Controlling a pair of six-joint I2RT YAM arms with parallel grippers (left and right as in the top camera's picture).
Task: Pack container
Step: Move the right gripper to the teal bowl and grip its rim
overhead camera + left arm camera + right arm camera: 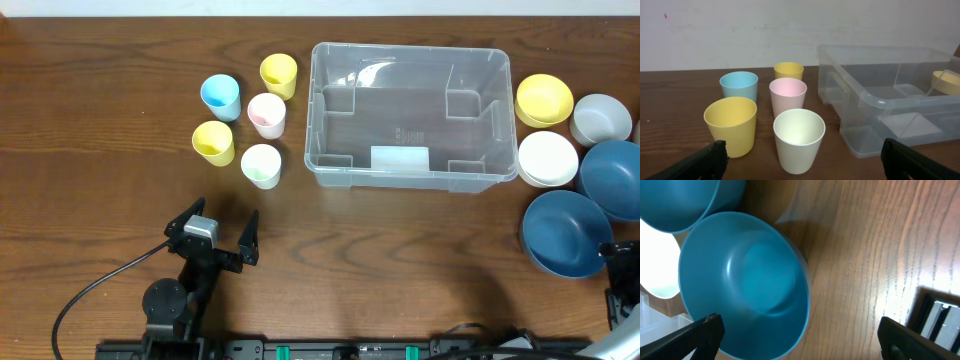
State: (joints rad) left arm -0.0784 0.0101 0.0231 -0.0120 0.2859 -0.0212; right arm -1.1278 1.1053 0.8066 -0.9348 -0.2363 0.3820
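Note:
One finger is over the hollow of the near blue bowl and one is over the table. My right gripper should come down next onto that bowl's near rim [577, 275] [806, 309].
The clear plastic container [410, 48] stands at the middle back of the table with nothing inside but a white label. It also shows at the right of the left wrist view [875, 102]. My left gripper [218, 235] is open and empty. It sits in front of a group of cups, with the cream cup [799, 137] straight ahead between its fingers [803, 152]. My right gripper [800, 327] is open and empty, low over the near blue bowl [745, 285]. In the overhead view it barely shows at the right edge [620, 270].
Cups left of the container: blue [220, 97], yellow [279, 75], pink [267, 115], yellow [213, 143], cream [261, 166]. Bowls to its right: yellow [544, 100], grey [601, 118], white [548, 158], blue [612, 178], blue [565, 232].

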